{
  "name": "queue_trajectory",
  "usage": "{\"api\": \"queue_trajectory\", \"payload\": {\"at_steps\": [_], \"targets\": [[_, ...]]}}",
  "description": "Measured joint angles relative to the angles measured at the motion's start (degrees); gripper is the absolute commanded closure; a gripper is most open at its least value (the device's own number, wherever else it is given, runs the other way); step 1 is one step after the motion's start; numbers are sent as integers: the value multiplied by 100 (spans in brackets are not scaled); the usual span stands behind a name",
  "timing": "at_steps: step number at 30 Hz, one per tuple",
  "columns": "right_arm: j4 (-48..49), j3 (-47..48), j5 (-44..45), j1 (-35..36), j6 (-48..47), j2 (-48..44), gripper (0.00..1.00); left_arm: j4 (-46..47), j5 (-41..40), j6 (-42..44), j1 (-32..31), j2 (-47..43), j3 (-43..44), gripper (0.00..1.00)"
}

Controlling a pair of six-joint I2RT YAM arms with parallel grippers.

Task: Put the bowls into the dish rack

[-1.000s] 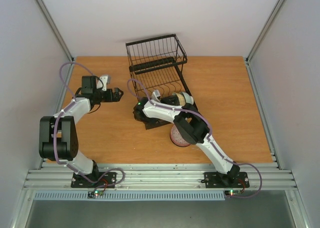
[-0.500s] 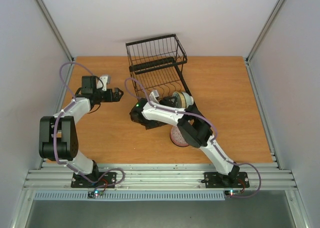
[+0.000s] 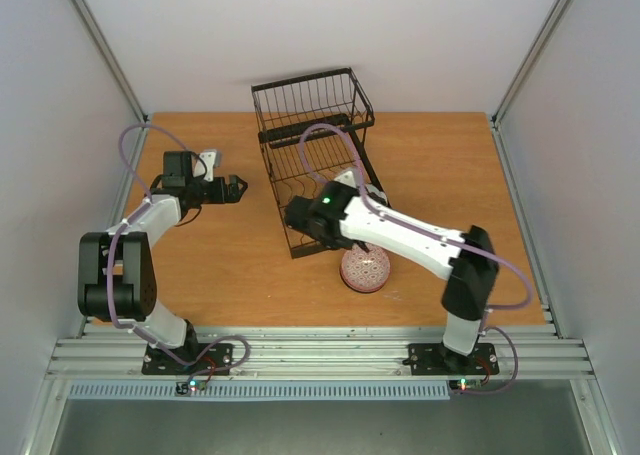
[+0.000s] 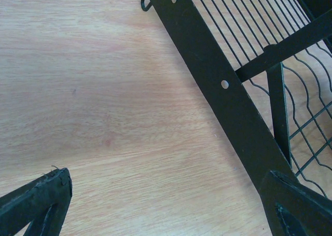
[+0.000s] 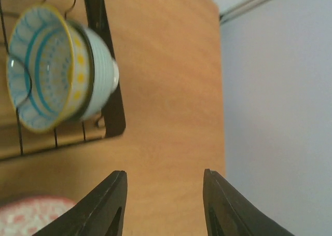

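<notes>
The robot's right gripper will next go back down onto the rim, farthest from the left gripper, of the pink-patterned bowl (image 3: 365, 268), which is below and back from the right gripper, still outside the rack.
The black wire dish rack (image 3: 312, 103) stands at the table's middle back. Two bowls, one yellow-rimmed with blue stripes inside and one pale green, stand on edge in the rack's (image 5: 107, 109) near slots; the right arm mostly hides them in the top view. A pink-patterned bowl (image 3: 365, 268) sits on the table just before the rack and shows in the right wrist view (image 5: 23, 215). My right gripper (image 5: 164, 172) is open and empty above the rack's near end. My left gripper (image 3: 238, 188) is open and empty beside the rack's left rail (image 4: 207, 65), as its wrist view (image 4: 167, 172) shows.
The right arm (image 3: 410, 233) stretches across the rack's near end. Grey walls enclose the table on the left, back and right (image 5: 280, 111). Bare wooden table (image 3: 450, 175) lies right of the rack and left of it (image 4: 104, 91).
The right arm's elbow swung right and up, and its wrist shifted right over the rack's near end, now covering the bowls in the rack. The left arm has not moved.
</notes>
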Motion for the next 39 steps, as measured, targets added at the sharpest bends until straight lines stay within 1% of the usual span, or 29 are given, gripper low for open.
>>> {"api": "queue_trajectory", "payload": {"at_steps": [4,7,13,18,23,29,36,39], "targets": [[319,-874,-798,2,-177,-973,59,-2,42,0,0,-2,0,1],[584,-1292,-1294,2,-245,-1394,60,-2,61,-2,0,-2,0,0],[1381,-2374,-2354,-7,-417,-1790,62,0,74,-2,0,-2,0,1],[2002,-3141,-3062,-208,-472,-2166,64,-2,83,-2,0,-2,0,1],[2356,-3543,-3432,-487,-503,-2509,64,-2,85,-2,0,-2,0,1],[2745,-3827,-3735,-667,-551,-2535,67,-2,83,-2,0,-2,0,1],[2905,-3965,-3807,-800,-562,-2505,67,-2,81,-2,0,-2,0,1],[2924,-4024,-3803,-837,-560,-2463,70,-2,81,-2,0,-2,0,1]]}}
